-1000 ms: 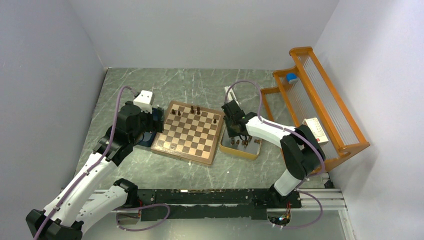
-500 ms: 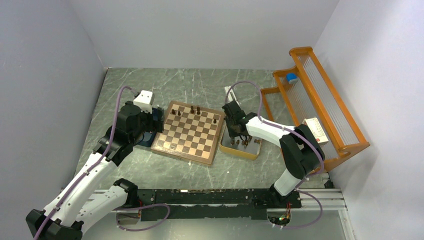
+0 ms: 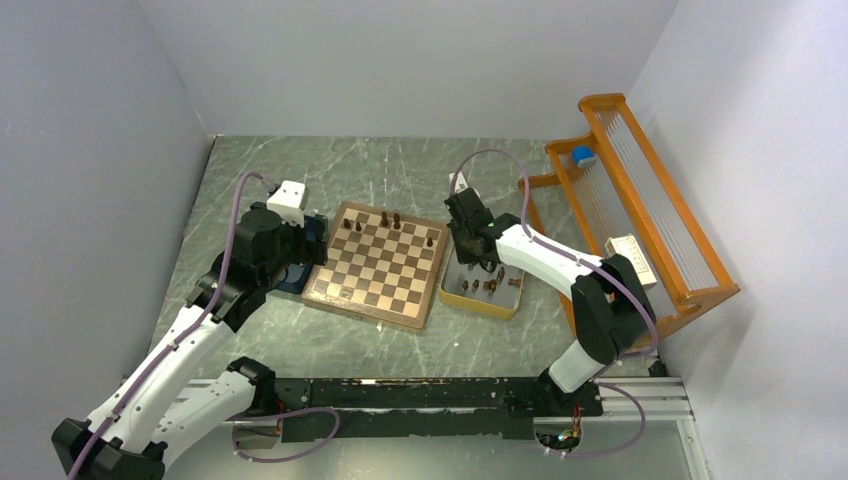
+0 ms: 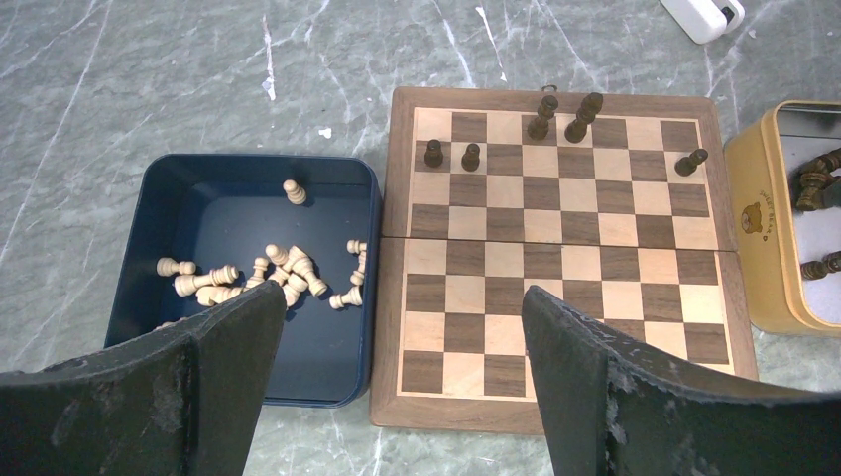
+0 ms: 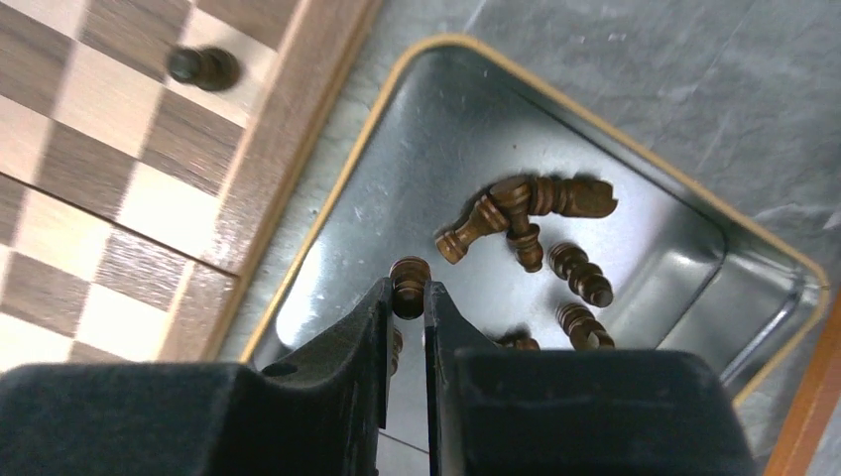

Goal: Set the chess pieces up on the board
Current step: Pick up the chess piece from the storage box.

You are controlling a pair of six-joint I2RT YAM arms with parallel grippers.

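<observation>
Next, my right gripper needs to move across and down to release, since the dark square beside the lone piece lies below it, to the left in the top view.
The board point(image 3: 378, 265) point(image 4: 555, 248) carries several dark chess pieces point(image 4: 540, 117) on its far rows, all upright. My right gripper point(image 5: 407, 297) point(image 3: 471, 260) is shut on one dark brown piece point(image 5: 409, 273), whose top pokes out between the fingertips. It hangs above the far-left part of the yellow-rimmed metal tray point(image 5: 417, 149). Several more dark pieces point(image 5: 526, 213) lie on their sides in that tray. My left gripper point(image 4: 402, 307) point(image 3: 310, 245) stands wide open and holds nothing, hovering over the board's left border.
A dark blue tray point(image 4: 248, 218) left of the board holds several light pieces point(image 4: 288, 273). An orange rack point(image 3: 640, 200) with a white box point(image 3: 630, 258) stands at the right. A small white object point(image 4: 702, 15) lies beyond the board.
My right gripper has closed on a dark piece in the yellow tray and lifted it up and slightly farther back. The left arm has not moved.
</observation>
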